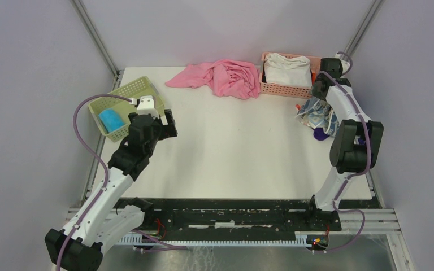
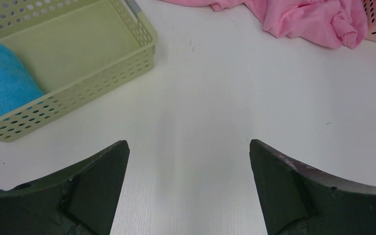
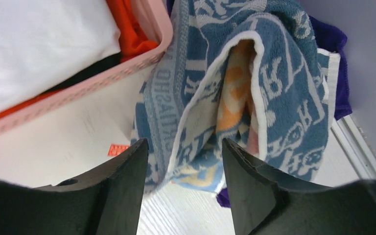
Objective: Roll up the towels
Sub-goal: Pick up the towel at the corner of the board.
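Observation:
My right gripper lowers next onto the lettered towel's white edge point(image 1: 306, 112) point(image 3: 177, 145) near the pink basket and closes, since that edge runs loose between my open fingers.
A blue towel with white lettering point(image 3: 254, 78) lies crumpled at the table's right edge point(image 1: 316, 116), just in front of the pink basket. My right gripper point(image 3: 185, 143) hangs over it point(image 1: 315, 99), jaws apart, with the towel's lower corner lying loose between the fingers. A bright blue towel point(image 1: 112, 119) sits rolled in the green basket point(image 1: 138, 87) at the left, also seen in the left wrist view point(image 2: 5, 78). My left gripper point(image 1: 159, 116) hovers over bare table beside that basket point(image 2: 127, 63), wide open point(image 2: 188, 143) and holding nothing.
A large pink cloth point(image 1: 226, 76) lies heaped at the back centre point(image 2: 313, 19). The pink basket point(image 1: 285, 89) holds a white cloth point(image 3: 39, 44) and something orange point(image 3: 127, 29). A purple cloth point(image 3: 340, 73) sits under the lettered towel. A small orange tag point(image 3: 117, 149) lies on the table.

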`<state>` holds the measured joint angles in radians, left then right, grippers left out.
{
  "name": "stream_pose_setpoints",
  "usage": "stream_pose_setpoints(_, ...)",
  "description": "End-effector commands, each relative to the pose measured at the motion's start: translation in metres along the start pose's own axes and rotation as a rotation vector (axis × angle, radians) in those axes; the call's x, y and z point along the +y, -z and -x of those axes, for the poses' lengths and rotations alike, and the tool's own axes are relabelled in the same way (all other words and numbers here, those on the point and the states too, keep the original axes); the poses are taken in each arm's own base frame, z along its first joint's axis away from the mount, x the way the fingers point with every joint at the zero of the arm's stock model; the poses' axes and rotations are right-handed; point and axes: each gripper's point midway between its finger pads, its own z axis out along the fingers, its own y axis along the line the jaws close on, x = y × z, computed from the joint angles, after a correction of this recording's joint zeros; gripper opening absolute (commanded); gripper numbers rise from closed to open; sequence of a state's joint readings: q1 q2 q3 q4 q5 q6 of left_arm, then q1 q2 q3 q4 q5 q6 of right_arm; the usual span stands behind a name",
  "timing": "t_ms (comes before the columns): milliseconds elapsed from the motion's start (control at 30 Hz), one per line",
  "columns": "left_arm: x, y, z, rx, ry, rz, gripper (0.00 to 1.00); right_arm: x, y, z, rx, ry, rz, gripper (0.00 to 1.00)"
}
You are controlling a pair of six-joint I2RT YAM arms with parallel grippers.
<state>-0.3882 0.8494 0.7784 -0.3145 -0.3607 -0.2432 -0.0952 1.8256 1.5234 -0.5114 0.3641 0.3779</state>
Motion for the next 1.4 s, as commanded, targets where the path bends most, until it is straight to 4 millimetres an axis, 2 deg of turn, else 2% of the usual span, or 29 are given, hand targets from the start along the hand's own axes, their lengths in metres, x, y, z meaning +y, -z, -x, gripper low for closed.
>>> stream_pose_setpoints(0, 0.000, -0.001, 0.014, -0.053, -0.008, -0.005, 0.99, 0.002, -0.016, 0.031, -0.096, -0.142, -0.078, 0.64)
stream_pose_setpoints(167, -0.001, -0.003, 0.012, -0.047, -0.010, -0.006, 0.99, 0.008, -0.036, 0.031, -0.088, -0.139, -0.100, 0.59)
stream_pose_setpoints(300, 0.001, -0.002, 0.013, -0.052, -0.008, -0.001, 0.99, 0.004, -0.045, 0.030, -0.078, -0.121, -0.143, 0.49)
stream_pose_setpoints(400, 0.001, -0.002, 0.014, -0.053, -0.008, -0.001, 0.99, -0.002, -0.045, 0.034, -0.099, -0.105, -0.169, 0.34)
stream_pose_setpoints(500, 0.001, -0.001, 0.014, -0.055, -0.007, -0.004, 0.99, -0.012, -0.039, 0.046, -0.117, -0.100, -0.180, 0.05)
stream_pose_setpoints(567, 0.000, -0.001, 0.015, -0.058, -0.006, -0.006, 0.99, -0.019, -0.028, 0.062, -0.150, -0.096, -0.188, 0.00)
stream_pose_setpoints(700, 0.001, -0.001, 0.014, -0.054, -0.007, -0.005, 0.99, -0.030, 0.017, 0.119, -0.301, -0.064, -0.188, 0.00)
stream_pose_setpoints(867, 0.000, -0.001, 0.013, -0.054, -0.006, -0.008, 0.99, -0.041, 0.101, 0.197, -0.540, -0.038, -0.144, 0.00)
stream_pose_setpoints(1000, -0.001, -0.001, 0.013, -0.052, -0.005, -0.012, 0.99, -0.039, 0.165, 0.239, -0.721, -0.034, -0.067, 0.01)
stream_pose_setpoints(1100, -0.001, -0.002, 0.012, -0.049, -0.004, -0.013, 0.99, -0.024, 0.204, 0.255, -0.800, -0.012, 0.022, 0.01)
stream_pose_setpoints(1200, -0.001, -0.002, 0.012, -0.048, -0.004, -0.014, 0.99, 0.004, 0.234, 0.256, -0.839, 0.042, 0.140, 0.01)
stream_pose_setpoints(1267, -0.001, -0.002, 0.012, -0.047, -0.004, -0.014, 0.99, 0.030, 0.250, 0.249, -0.834, 0.078, 0.234, 0.01)
stream_pose_setpoints(1367, -0.001, -0.002, 0.013, -0.049, -0.004, -0.011, 0.99, 0.079, 0.273, 0.225, -0.813, 0.129, 0.390, 0.00)
